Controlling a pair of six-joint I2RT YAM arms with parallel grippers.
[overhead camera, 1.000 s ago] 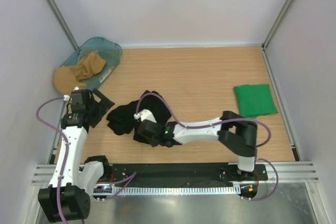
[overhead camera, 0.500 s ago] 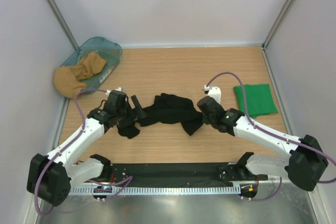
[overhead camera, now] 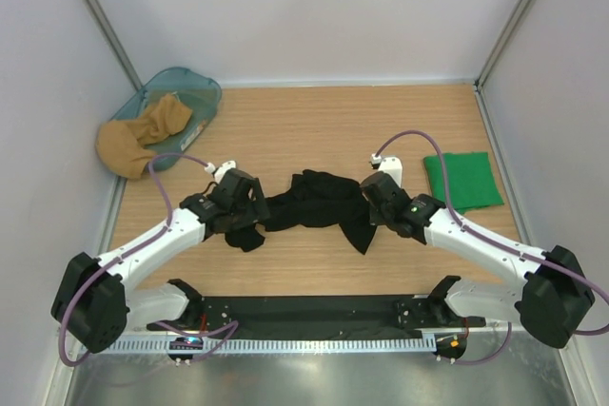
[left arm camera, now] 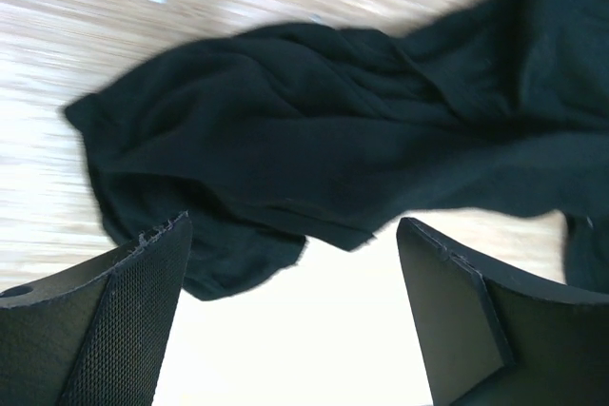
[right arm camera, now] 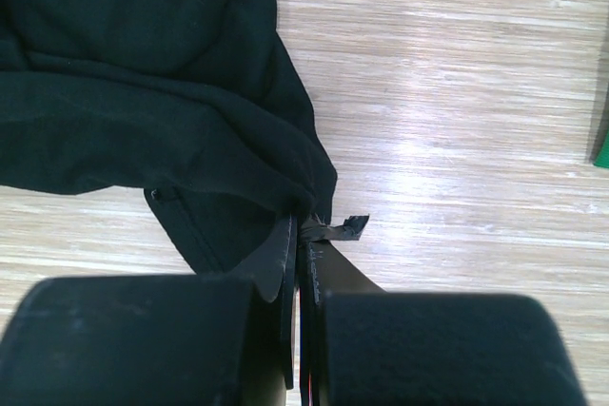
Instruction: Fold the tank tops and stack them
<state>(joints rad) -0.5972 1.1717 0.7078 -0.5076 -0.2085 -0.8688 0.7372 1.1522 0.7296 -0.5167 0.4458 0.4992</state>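
The tank top lies bunched, so my right gripper must next carry the pinched edge up and outward over the bare wood beyond the garment point(overhead camera: 360, 145) and release it.
The black tank top point(overhead camera: 309, 202) lies bunched and stretched sideways in the middle of the wooden table. My right gripper point(overhead camera: 368, 199) is shut on its right edge; in the right wrist view the jaws point(right arm camera: 304, 227) pinch a fold of the black fabric point(right arm camera: 143, 111). My left gripper point(overhead camera: 249, 204) is open at the garment's left end. In the left wrist view its gripper point(left arm camera: 293, 240) has the fingers point(left arm camera: 124, 311) wide apart, just short of the black cloth point(left arm camera: 314, 130). The green tank top point(overhead camera: 461, 181) lies folded at the right.
A teal basket point(overhead camera: 190, 87) stands at the back left with a tan cloth point(overhead camera: 143, 135) spilling over its rim. White walls with metal posts close in the table on three sides. A black rail point(overhead camera: 314, 311) runs along the near edge.
My left gripper has moved right, closer to the black tank top's left end. The right gripper keeps its hold and the garment has shifted slightly right.
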